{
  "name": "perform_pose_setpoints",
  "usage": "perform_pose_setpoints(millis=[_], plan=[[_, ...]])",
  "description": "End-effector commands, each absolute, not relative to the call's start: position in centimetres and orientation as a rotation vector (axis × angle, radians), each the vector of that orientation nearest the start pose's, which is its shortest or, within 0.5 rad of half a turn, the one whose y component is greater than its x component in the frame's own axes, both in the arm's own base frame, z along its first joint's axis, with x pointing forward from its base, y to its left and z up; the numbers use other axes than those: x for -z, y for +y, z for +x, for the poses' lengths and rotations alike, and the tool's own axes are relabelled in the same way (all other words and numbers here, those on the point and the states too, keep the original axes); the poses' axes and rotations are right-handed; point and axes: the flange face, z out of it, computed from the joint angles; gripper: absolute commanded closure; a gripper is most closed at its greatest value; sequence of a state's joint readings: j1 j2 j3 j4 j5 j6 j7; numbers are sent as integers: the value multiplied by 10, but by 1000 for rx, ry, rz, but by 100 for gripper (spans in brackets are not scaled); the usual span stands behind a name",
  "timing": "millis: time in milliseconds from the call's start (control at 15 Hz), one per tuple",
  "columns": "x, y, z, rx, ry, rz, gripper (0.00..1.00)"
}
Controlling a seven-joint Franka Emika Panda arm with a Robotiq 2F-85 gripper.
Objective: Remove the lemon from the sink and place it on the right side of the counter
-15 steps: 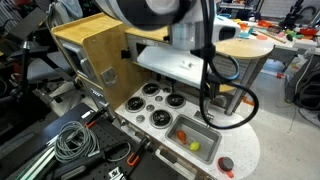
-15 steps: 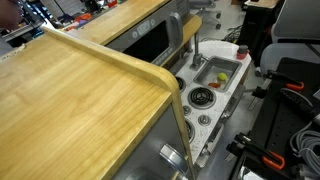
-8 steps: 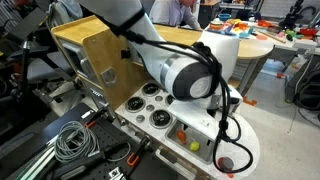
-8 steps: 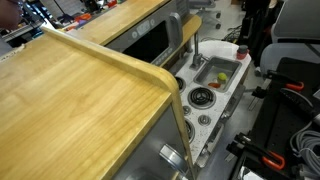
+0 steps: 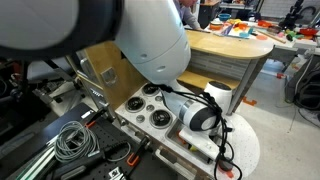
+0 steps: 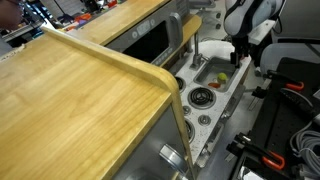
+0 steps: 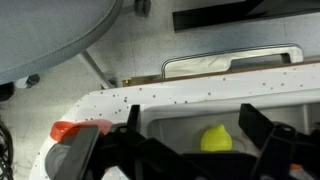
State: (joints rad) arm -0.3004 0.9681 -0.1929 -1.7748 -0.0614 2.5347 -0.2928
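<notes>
My gripper should move its open fingers down past the sink's rim to either side of the lemon (image 6: 222, 77) (image 7: 217, 138) next and close. The lemon is inside the grey sink below my gripper.
The yellow lemon (image 7: 217, 138) lies in the grey toy sink (image 7: 175, 128), set into a white speckled counter (image 7: 200, 95). In the wrist view my gripper (image 7: 192, 122) is open, its two black fingers spread to either side of the lemon and just above it, empty. In an exterior view the gripper (image 6: 238, 62) hangs over the sink (image 6: 213, 70), with the lemon (image 6: 222, 77) a small yellow spot below it. In an exterior view the arm covers the sink and the lemon; the gripper (image 5: 220, 152) reaches down beyond the burners.
A red-topped round piece (image 7: 65, 131) sits on the counter at the sink's left in the wrist view. Stove burners (image 5: 150, 105) lie beside the sink. A faucet (image 6: 197, 50) stands at the sink's edge. A wooden cabinet (image 5: 95, 50) rises behind. Cables (image 5: 70, 140) lie on the floor.
The arm has swung down over the toy kitchen, bringing the gripper low over the sink. The lemon has not moved.
</notes>
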Motion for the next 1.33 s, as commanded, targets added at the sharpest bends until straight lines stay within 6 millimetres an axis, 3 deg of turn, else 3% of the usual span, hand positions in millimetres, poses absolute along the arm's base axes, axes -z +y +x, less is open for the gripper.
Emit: perform_pose_setpoints(millis=[0,600,1267], plan=[[30,-295,555,-341,93,-3253,0],[58,-267,573,-316,-86,-3232,0],[102,-267,576,-337,-121,-3259,0]])
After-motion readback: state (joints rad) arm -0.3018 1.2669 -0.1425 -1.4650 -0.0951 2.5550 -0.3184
